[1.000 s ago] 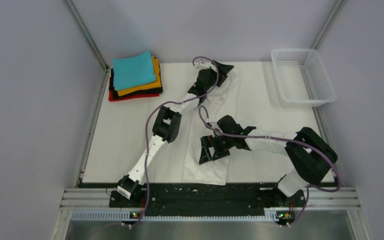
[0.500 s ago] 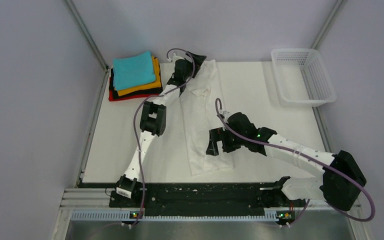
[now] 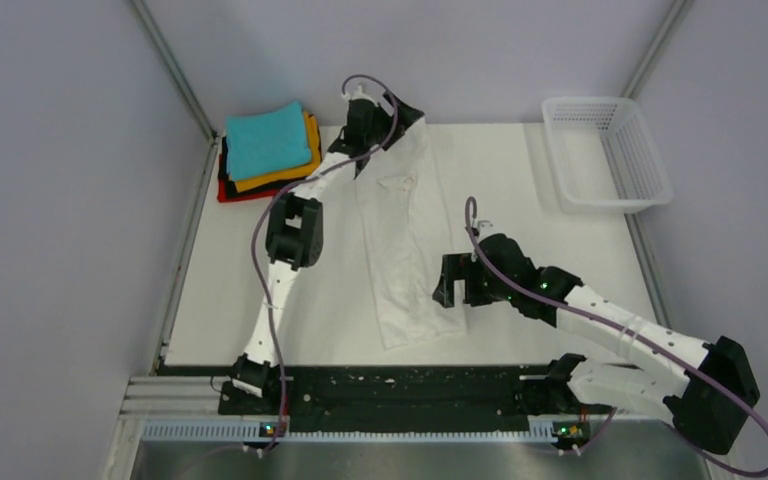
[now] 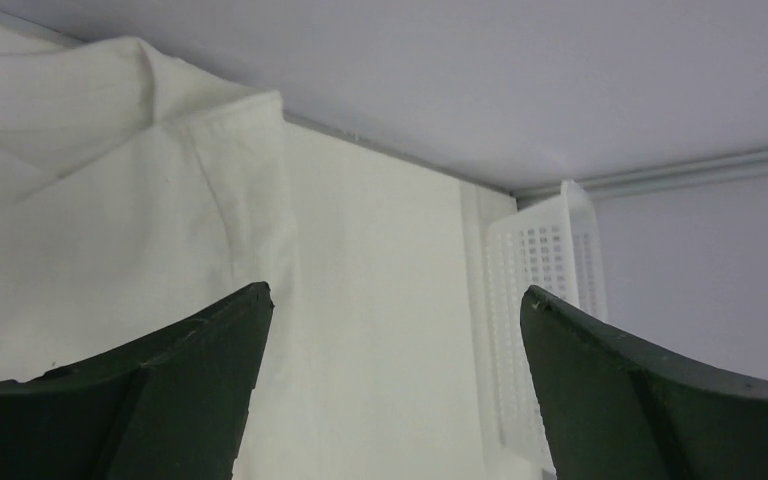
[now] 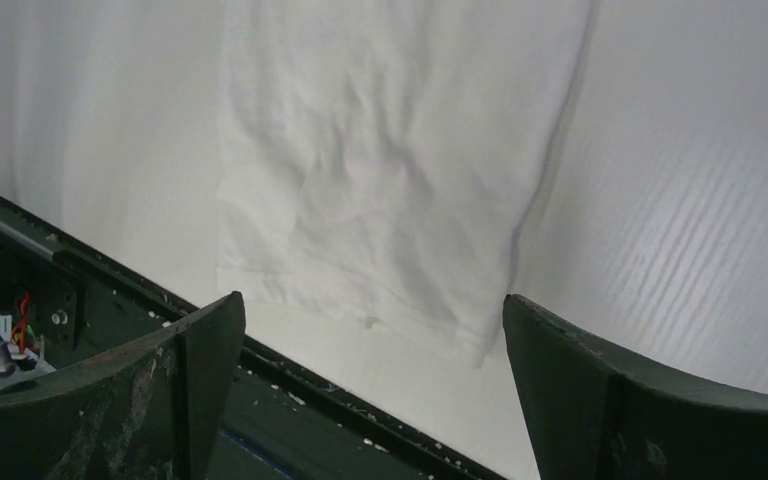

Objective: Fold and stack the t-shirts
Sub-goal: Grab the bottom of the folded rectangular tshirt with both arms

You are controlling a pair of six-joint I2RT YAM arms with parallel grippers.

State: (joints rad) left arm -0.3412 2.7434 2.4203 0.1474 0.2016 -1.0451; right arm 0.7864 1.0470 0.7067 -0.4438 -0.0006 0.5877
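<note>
My right gripper hovers open near one corner of the t-shirt's hem, so my left gripper must next draw back and down onto the hem's other corner.
A plain white t-shirt lies as a long narrow strip down the middle of the table, collar end at the far edge. My left gripper hovers open over that far end; its wrist view shows the white t-shirt to the left of the left gripper, nothing between the fingers. My right gripper stands open over the right corner of the strip's near end. In its wrist view the shirt's hem lies between the empty right gripper's fingers. Folded teal, orange, black and red t-shirts are stacked at the far left.
A white mesh basket stands at the far right corner, also seen as the basket in the left wrist view. The black front rail runs along the near edge of the white table. Grey walls enclose the back and sides.
The left gripper swung left along the far edge and the shirt's top went with it, leaving the strip slanted the other way. The right gripper slid right, to the right corner of the shirt's near end. Both stayed open.
</note>
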